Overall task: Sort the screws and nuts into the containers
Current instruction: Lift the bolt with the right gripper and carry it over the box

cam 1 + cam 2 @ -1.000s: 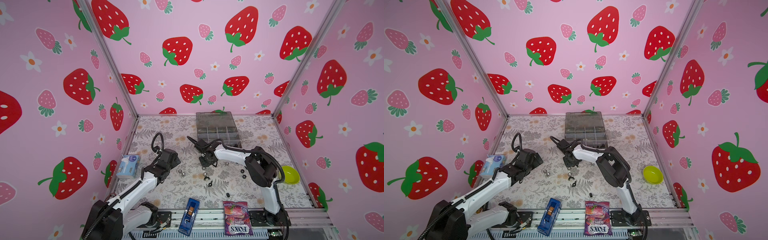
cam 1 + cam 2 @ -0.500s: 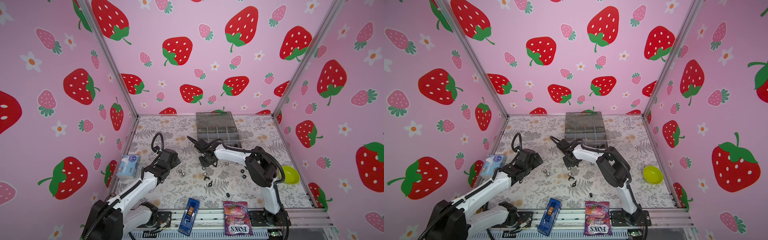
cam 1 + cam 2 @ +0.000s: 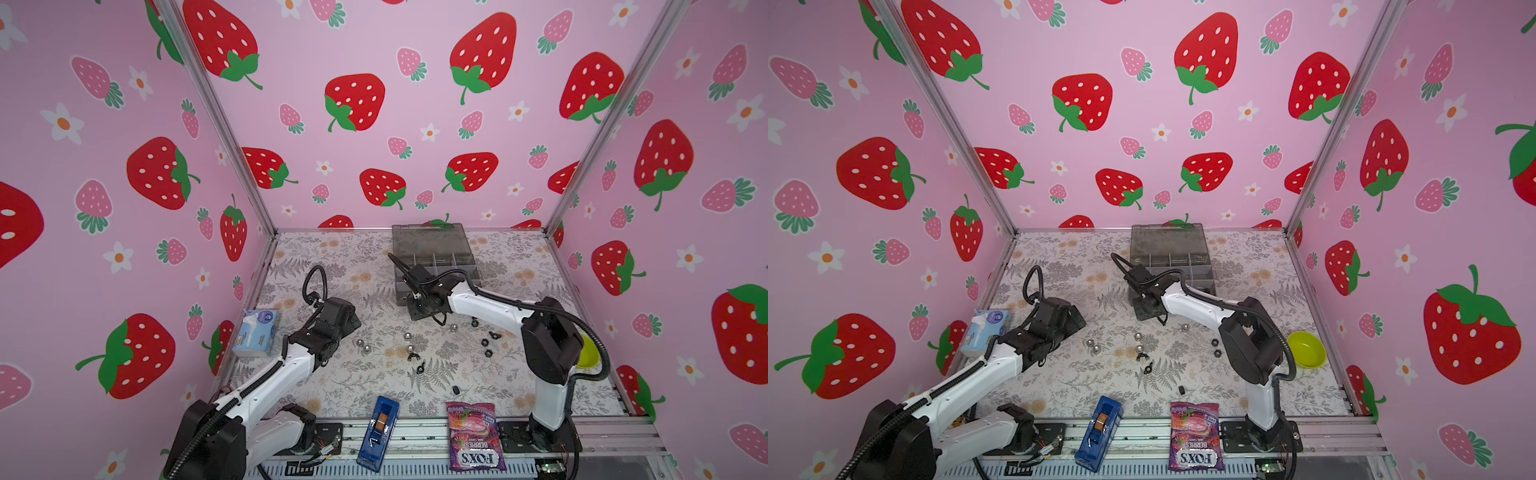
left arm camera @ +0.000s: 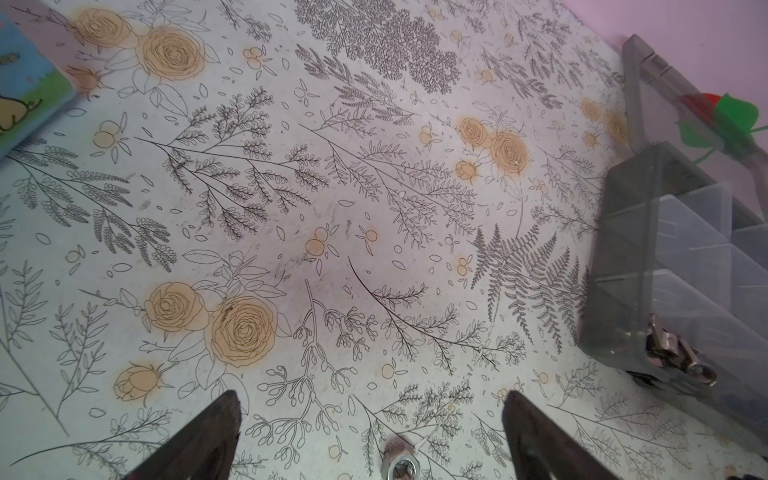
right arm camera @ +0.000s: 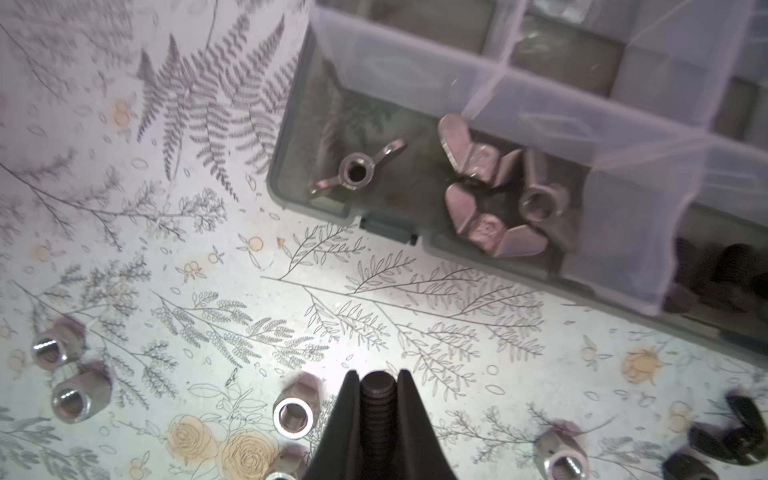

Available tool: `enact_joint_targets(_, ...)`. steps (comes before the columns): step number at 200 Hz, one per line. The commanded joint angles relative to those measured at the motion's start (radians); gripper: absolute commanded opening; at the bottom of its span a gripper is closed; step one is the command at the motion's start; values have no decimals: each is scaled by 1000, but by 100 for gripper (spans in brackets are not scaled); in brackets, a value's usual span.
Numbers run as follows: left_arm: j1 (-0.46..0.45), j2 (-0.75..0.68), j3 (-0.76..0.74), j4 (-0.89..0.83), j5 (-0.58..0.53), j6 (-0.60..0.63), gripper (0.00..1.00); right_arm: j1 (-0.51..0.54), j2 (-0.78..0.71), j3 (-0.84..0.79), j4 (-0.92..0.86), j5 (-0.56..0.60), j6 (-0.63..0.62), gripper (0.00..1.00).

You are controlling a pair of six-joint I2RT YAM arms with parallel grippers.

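Observation:
This matching screw goes outward in my right gripper next, past the winged nuts and over the container of black screws, and is released there.
My right gripper [image 5: 378, 376] is shut on a black screw [image 5: 378, 399], its threaded shank showing between the fingers. It hangs low over the mat by the front left corner of the grey organiser box [image 3: 432, 245], whose nearest container holds silver winged nuts [image 5: 357, 170]. In both top views this gripper [image 3: 1147, 309] sits at that corner. Silver nuts [image 5: 293, 411] and black nuts [image 3: 484, 342] lie loose on the mat. My left gripper [image 4: 370, 395] is open and empty above the mat, with one silver nut [image 4: 399, 459] below it.
A blue tissue pack [image 3: 257, 332] lies at the left wall. A blue narrow box [image 3: 378, 432] and a purple candy bag [image 3: 476, 436] sit at the front edge. A green bowl [image 3: 1306, 349] is at the right, behind my right arm.

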Motion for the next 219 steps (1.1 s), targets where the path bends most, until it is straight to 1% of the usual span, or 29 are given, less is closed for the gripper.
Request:
enact_joint_targets(1, 6, 4, 17, -12, -11, -1, 99, -53, -61, -22, 15, 5, 14, 0)
enact_joint_targets(49, 6, 14, 12, -8, 0, -7, 99, -174, -132, -77, 62, -4, 12, 0)
enact_joint_targets(86, 6, 20, 12, -4, 13, -10, 99, -233, -110, -78, 104, -20, 4, 0)
enact_joint_targets(148, 5, -7, 5, -25, 9, -10, 99, -271, -1, -17, 117, -45, -14, 0)
enact_joint_targets(219, 10, -36, -5, -36, -5, -8, 99, -274, 47, -21, 124, -59, -9, 1)
